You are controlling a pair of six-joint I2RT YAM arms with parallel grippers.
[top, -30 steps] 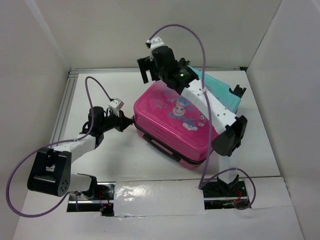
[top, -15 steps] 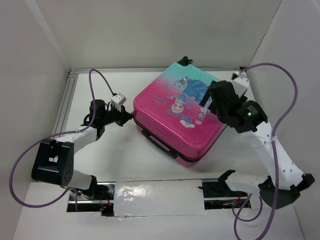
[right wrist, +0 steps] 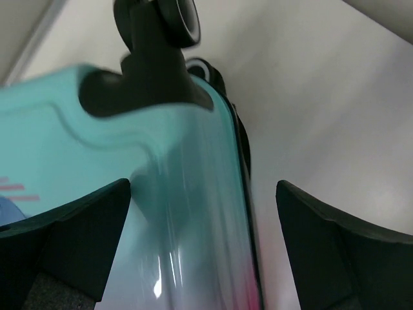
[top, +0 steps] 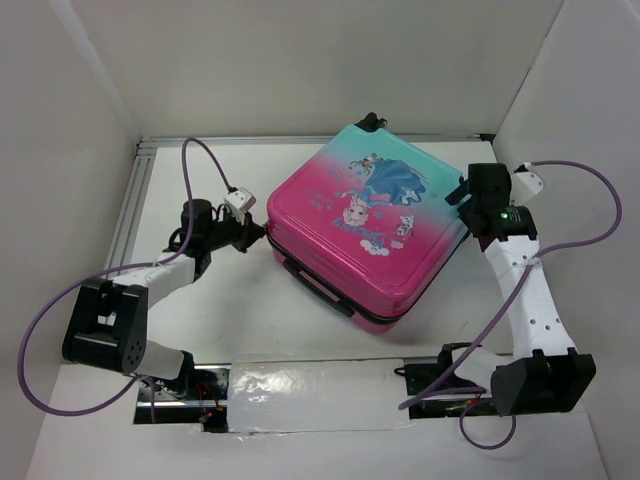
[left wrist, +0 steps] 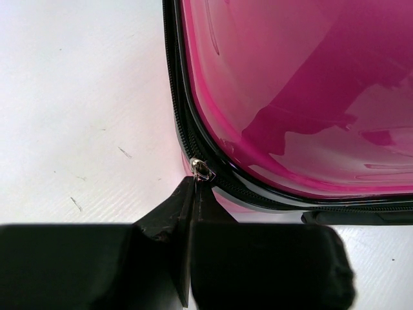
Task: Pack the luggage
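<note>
My left gripper draws the zipper pull outward along the black zipper band [left wrist: 171, 74] next and releases it. The band runs outward of my left gripper beside the pink shell [left wrist: 290, 97].
The luggage [top: 335, 265] lies flat and closed on the white table, its shell fading from pink to teal with cartoon figures. My left gripper [top: 252, 237] is at its left corner, shut on the silver zipper pull [left wrist: 202, 170], which sits on the black zipper band beside the pink shell [left wrist: 290, 97]. My right gripper [top: 463, 196] stands open at the luggage's right side. In the right wrist view its fingers [right wrist: 64, 239] straddle the teal shell's edge [right wrist: 193, 213] without touching it, and a black wheel [right wrist: 169, 18] shows beyond.
White walls enclose the table on the left, back and right. An aluminium rail [top: 130, 215] runs along the left edge. A taped white strip [top: 320, 392] lies between the arm bases. Purple cables loop off both arms.
The right arm has swung from above the luggage's back left over to its right side, uncovering the teal half. The left gripper has stayed shut at the left corner.
</note>
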